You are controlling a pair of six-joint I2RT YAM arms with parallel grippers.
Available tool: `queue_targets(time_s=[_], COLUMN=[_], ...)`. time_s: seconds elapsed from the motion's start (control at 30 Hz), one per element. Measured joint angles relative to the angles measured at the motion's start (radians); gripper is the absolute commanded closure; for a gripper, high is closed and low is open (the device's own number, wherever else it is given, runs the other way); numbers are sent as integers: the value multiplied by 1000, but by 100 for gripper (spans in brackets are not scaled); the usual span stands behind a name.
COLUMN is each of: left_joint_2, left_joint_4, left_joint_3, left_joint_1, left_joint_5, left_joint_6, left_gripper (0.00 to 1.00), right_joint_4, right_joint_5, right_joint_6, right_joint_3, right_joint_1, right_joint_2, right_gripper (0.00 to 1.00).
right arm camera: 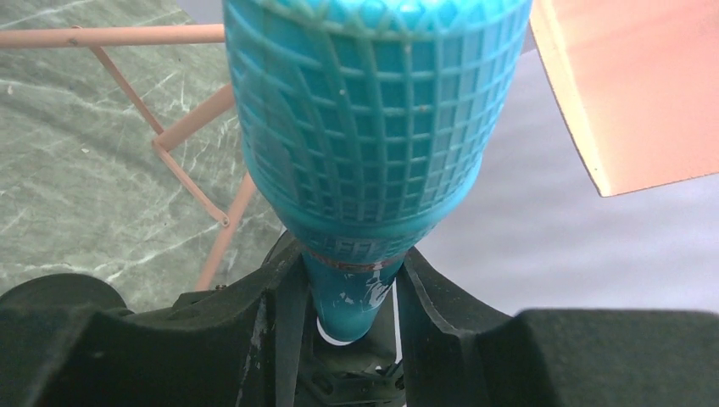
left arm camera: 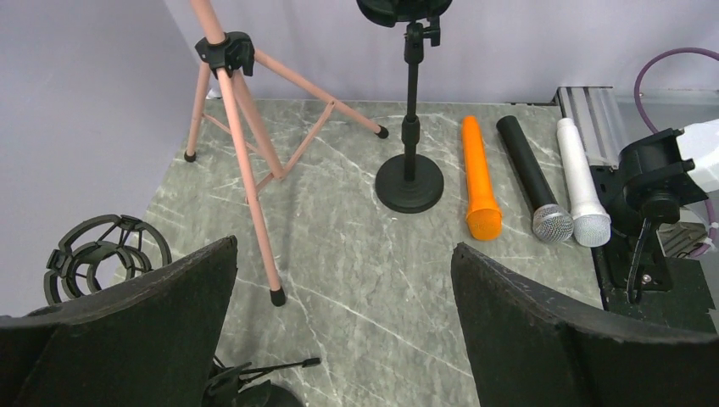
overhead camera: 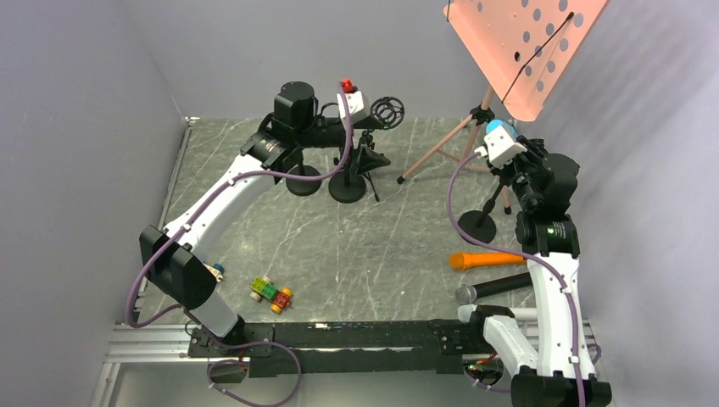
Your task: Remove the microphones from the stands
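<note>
The blue microphone will next go back and down in my right gripper for release between orange and black point(overhead camera: 481, 275), as the others lie side by side below it and back.
A blue microphone point(overhead camera: 500, 130) is held by my right gripper, lifted out of a black desk stand point(overhead camera: 477, 225) at the right. In the right wrist view its mesh head point(right arm camera: 365, 110) fills the top and its handle point(right arm camera: 352, 297) runs down between my fingers. My right gripper point(right arm camera: 352, 318) is shut around the handle just below the head; it also shows in the top view point(overhead camera: 519, 165). My left gripper point(left arm camera: 343, 254) is wide open and empty, far back beside a black shock-mount ring point(left arm camera: 106, 254). The stand also shows in the left wrist view point(left arm camera: 411, 136).
Orange point(overhead camera: 485, 259), black point(overhead camera: 500, 287) and white point(left arm camera: 579, 182) microphones lie side by side near the right arm's base. A pink music stand point(overhead camera: 526, 51) on a tripod point(overhead camera: 449, 144) stands behind. Two black round-based stands point(overhead camera: 348, 182) are at the back, and a toy car point(overhead camera: 271, 292) is near front.
</note>
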Motion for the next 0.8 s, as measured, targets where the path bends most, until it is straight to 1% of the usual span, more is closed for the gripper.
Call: queue_targets(time_s=[0.27,0.33,0.5,0.6,0.7,0.8], left_joint_2=[10,11,16,18,18,18], left_joint_4=[31,34,45,50,56,53], left_joint_3=[0,2,2,2,2,2], left_joint_1=[0,-1,-2,-2,-2,-2], left_joint_5=[1,1,1,1,2,2], left_joint_6=[-11,-13,-16,-27,-32,-30], left_gripper=[1,1,1,1,1,1], right_joint_4=[26,34,3,-30,-110,-255], right_joint_5=[-87,-118,-188,-241,-328,-441], right_joint_6=[0,8,36,68,115,107], right_joint_3=[-26,0,130,196,275,368], right_joint_1=[0,-1,-1,-1,-1,-1], right_joint_2=[-91,-104,-87,-78,-58,-31], right_gripper=[100,100,100,100,100,100])
